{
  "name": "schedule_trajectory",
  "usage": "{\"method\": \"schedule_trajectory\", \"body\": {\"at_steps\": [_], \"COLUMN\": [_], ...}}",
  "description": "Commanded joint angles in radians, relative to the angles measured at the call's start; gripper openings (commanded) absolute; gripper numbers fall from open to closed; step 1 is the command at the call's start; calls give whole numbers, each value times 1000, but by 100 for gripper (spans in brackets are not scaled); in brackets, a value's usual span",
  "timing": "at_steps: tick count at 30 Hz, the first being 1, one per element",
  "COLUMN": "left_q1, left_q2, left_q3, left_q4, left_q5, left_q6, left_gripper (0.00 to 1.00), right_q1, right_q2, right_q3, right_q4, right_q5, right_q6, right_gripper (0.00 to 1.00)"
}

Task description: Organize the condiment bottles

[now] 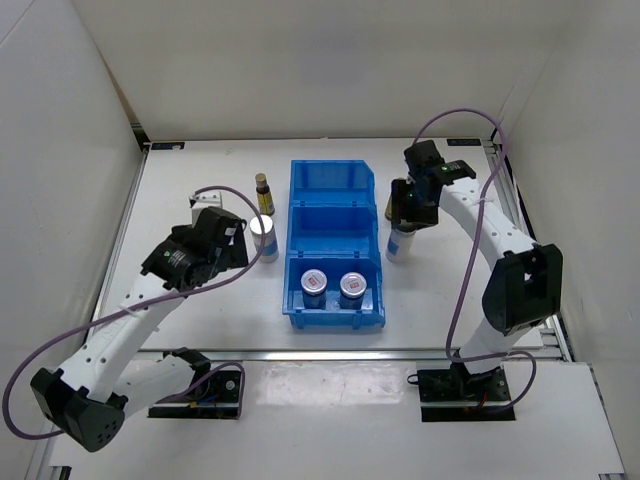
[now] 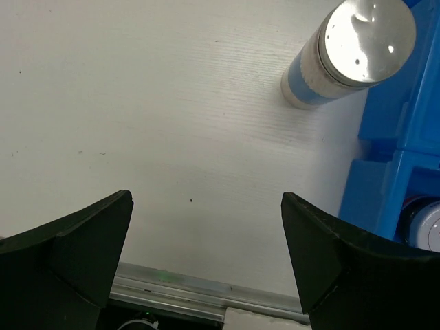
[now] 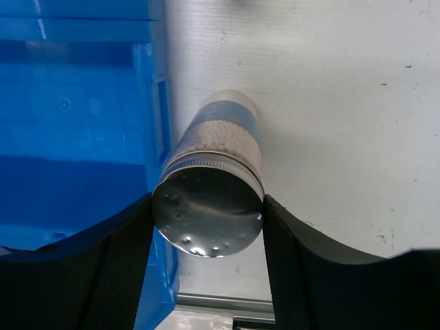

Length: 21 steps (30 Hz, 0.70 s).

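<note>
The right gripper lifts the white-blue cylinder over the bin's side next and lowers it into the middle compartment (image 1: 357,235) (image 3: 103,120). It then releases the cylinder there, since that compartment is empty.
My right gripper (image 1: 405,218) is shut on a white-blue cylinder (image 1: 401,243) just right of the blue bin; in the right wrist view both fingers (image 3: 130,261) press its silver lid (image 3: 207,210). A dark brown bottle (image 1: 393,203) stands behind it, mostly hidden by the gripper. My left gripper (image 2: 206,198) is open and empty over bare table, on the near left of the second white-blue cylinder (image 1: 264,238) (image 2: 347,58). Another dark brown yellow-labelled bottle (image 1: 263,193) stands behind that. Two dark jars with red-marked lids (image 1: 315,282) (image 1: 352,286) sit in the bin's nearest compartment.
The blue three-compartment bin (image 1: 335,175) stands mid-table; its wall (image 3: 75,124) is close beside the held cylinder and also shows in the left wrist view (image 2: 395,172). White enclosure walls surround the table. A metal rail (image 1: 330,352) runs along the near edge.
</note>
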<state>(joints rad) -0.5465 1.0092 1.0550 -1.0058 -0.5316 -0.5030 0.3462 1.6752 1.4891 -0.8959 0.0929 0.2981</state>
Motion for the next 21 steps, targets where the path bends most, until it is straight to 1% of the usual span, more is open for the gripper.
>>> {"method": "schedule_trajectory", "body": {"at_steps": [1, 2, 4, 5, 6, 7, 9, 10, 13, 15, 16, 21], "left_q1": [42, 52, 53, 53, 53, 53, 53, 53, 53, 53, 53, 53], "left_q2": [-29, -29, -29, -29, -29, -29, -53, -67, -115, -124, -124, -92], "left_q3": [5, 5, 5, 5, 5, 5, 5, 5, -4, -13, -13, -13], "left_q4": [42, 42, 42, 42, 42, 42, 42, 42, 42, 52, 52, 52], "left_q5": [19, 31, 32, 32, 32, 32, 32, 10, 1, 1, 1, 11], "left_q6": [20, 29, 29, 29, 29, 29, 20, 20, 11, 11, 11, 11], "left_gripper": [100, 100, 100, 100, 100, 100, 100, 100, 100, 100, 100, 100], "right_q1": [-7, -7, -7, -7, -7, 6, 37, 59, 85, 94, 123, 192], "right_q2": [12, -3, -31, -67, -89, -107, -164, -178, -196, -177, -155, -75], "right_q3": [-4, -4, -4, 5, 17, 46, 77, 94, 172, 220, 232, 275], "right_q4": [32, 32, 32, 20, 20, 9, 9, 9, -1, -11, -11, -11], "right_q5": [-61, -61, -47, -18, 5, 33, 91, 128, 108, 59, 47, 37], "right_q6": [-13, -13, -2, -2, 7, 7, 7, 7, 7, 7, 7, 18], "right_gripper": [50, 34, 20, 8, 3, 0, 0, 0, 0, 0, 0, 0]}}
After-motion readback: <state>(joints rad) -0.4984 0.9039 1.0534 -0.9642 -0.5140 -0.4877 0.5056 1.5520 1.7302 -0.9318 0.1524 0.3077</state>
